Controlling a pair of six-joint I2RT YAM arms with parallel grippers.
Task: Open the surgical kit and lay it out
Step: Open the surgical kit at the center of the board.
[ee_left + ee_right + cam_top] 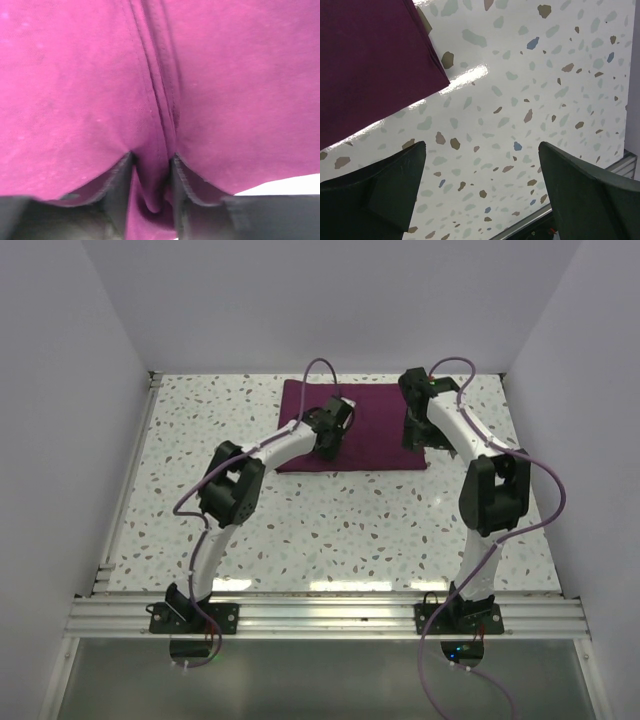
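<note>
The open fingers of my right gripper are over bare table, so I will bring it outward and then down onto the wrap's far edge (pixel 396 387) beside its corner.
The surgical kit (pixel 375 425) is a folded dark purple cloth wrap lying flat at the back middle of the speckled table (pixel 330 530). My left gripper (pixel 329 443) is down on the wrap's left half. In the left wrist view its black fingers (pixel 120 185) pinch a raised seam fold of the cloth (pixel 150 100) between them. My right gripper (pixel 414 432) hovers at the wrap's right edge. Seen from the right wrist, that gripper (pixel 481 147) is open over bare table, with a corner of the wrap (pixel 370 65) at the upper left.
White walls close in the table on the left, back and right. An aluminium rail (pixel 330 615) runs along the near edge by the arm bases, and another rail (pixel 128 480) borders the left side. A metal edge (pixel 530 225) shows at the bottom of the right wrist view.
</note>
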